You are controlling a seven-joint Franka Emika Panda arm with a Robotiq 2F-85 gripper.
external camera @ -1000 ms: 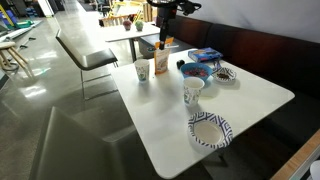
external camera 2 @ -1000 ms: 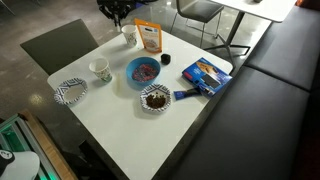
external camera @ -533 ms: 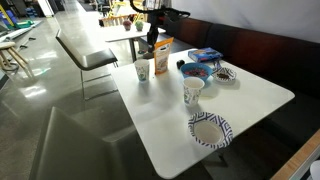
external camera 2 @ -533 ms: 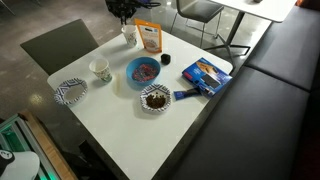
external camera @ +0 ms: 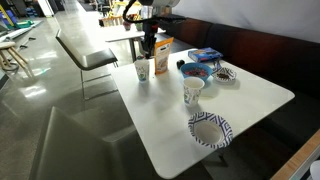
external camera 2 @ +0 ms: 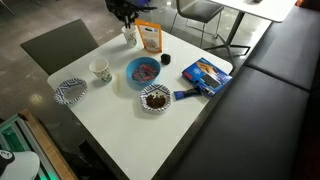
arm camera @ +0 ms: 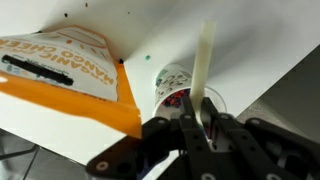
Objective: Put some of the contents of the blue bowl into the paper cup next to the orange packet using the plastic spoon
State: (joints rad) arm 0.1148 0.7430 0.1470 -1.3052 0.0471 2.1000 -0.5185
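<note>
My gripper holds the spoon, and colourful pieces show inside the paper cup (external camera: 143,71). So it should next go down a little, move away from the orange packet (external camera: 162,56) over the paper cup's opening, and let go of the spoon.
My gripper (arm camera: 198,122) is shut on the white plastic spoon (arm camera: 204,62) and hangs right over the tall white paper cup (arm camera: 172,82). Small colourful pieces show inside the cup. In both exterior views the gripper (external camera: 148,44) (external camera 2: 125,12) is above the paper cup (external camera: 143,71) (external camera 2: 129,36), beside the upright orange packet (external camera: 162,56) (external camera 2: 149,37) (arm camera: 70,72). The blue bowl (external camera: 197,70) (external camera 2: 143,72) with colourful contents sits mid-table, away from the gripper. The spoon's bowl end is hidden by the fingers.
A shorter patterned cup (external camera: 193,92) (external camera 2: 99,70), an empty patterned paper bowl (external camera: 210,130) (external camera 2: 71,92), a patterned bowl with dark contents (external camera 2: 155,98) and a flat blue box (external camera 2: 205,75) stand on the white table (external camera: 250,100). A chair (external camera: 85,50) is beside the table.
The gripper with the spoon has moved from above the orange packet across to over the paper cup and come lower.
</note>
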